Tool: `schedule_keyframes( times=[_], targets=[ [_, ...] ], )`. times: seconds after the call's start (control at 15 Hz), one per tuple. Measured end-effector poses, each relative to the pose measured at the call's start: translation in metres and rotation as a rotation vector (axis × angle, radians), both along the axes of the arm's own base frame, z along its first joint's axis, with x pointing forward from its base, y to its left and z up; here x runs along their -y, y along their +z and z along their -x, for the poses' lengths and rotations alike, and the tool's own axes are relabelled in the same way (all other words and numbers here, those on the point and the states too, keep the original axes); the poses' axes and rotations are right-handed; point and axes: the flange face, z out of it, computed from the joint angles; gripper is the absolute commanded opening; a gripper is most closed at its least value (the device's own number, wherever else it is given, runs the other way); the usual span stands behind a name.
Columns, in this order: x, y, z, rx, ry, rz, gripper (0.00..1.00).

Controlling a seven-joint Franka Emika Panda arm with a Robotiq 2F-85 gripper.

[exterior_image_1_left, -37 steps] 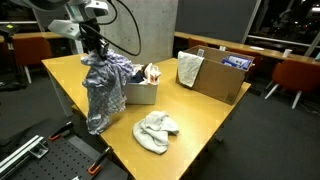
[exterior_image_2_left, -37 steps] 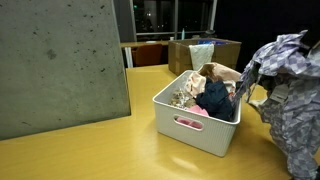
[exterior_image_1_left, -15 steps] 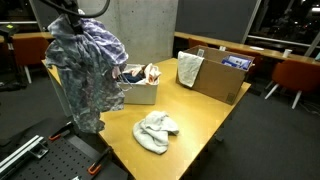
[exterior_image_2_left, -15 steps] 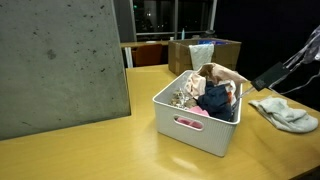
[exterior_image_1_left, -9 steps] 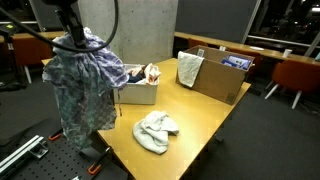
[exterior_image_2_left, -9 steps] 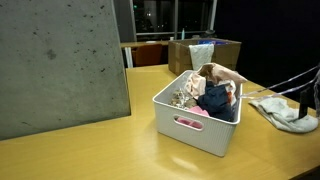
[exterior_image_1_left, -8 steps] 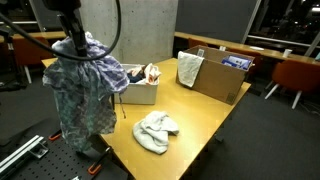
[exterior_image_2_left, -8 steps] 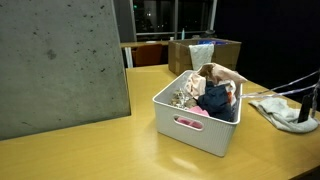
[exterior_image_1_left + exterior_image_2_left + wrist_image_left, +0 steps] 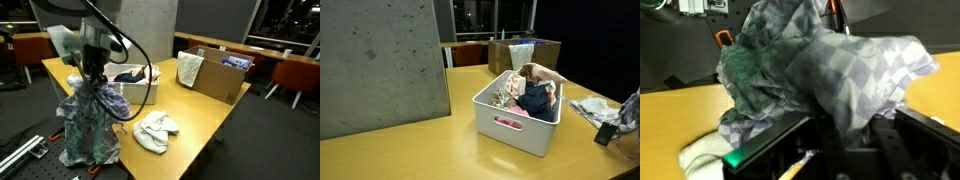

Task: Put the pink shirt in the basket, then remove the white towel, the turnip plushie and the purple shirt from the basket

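Note:
Next, my gripper moves down toward the white towel and releases the hanging shirt on the bare tabletop (image 9: 127, 129) beside it, which lies below, clear of the basket.
My gripper (image 9: 88, 78) is shut on the purple checked shirt (image 9: 90, 128), which hangs from it over the table's front corner, away from the basket. The shirt fills the wrist view (image 9: 830, 65), bunched between the dark fingers (image 9: 838, 125). The white basket shows in both exterior views (image 9: 141, 94) (image 9: 510, 124); it holds a pink garment (image 9: 544, 76) and a dark blue one (image 9: 534, 100). The white towel lies crumpled on the table beside the basket (image 9: 155, 131) (image 9: 596, 108), and also shows in the wrist view (image 9: 702, 156). I cannot pick out the turnip plushie.
An open cardboard box (image 9: 222, 80) with a pale cloth (image 9: 188, 68) draped over its side stands at the table's far end. A grey concrete panel (image 9: 380, 60) stands behind the basket. Chairs and other tables ring the table, and black equipment (image 9: 25, 152) sits on the floor.
The gripper carried the purple shirt across to the table's front corner, then came down; the shirt now hangs lower and more bunched.

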Motion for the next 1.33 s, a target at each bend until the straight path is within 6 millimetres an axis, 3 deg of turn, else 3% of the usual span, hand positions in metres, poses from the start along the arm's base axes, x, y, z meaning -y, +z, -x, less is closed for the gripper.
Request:
schedule_keyframes(
  times=[0.47, 0.8, 1.07, 1.33],
  targets=[
    [0.006, -0.106, -0.081, -0.121, 0.087, -0.027, 0.03],
    [0.009, -0.148, -0.128, -0.113, 0.111, 0.029, 0.03],
    [-0.025, -0.170, -0.139, -0.093, 0.148, 0.141, 0.03],
    [-0.059, -0.176, -0.122, 0.002, 0.116, 0.266, 0.03]
  ],
)
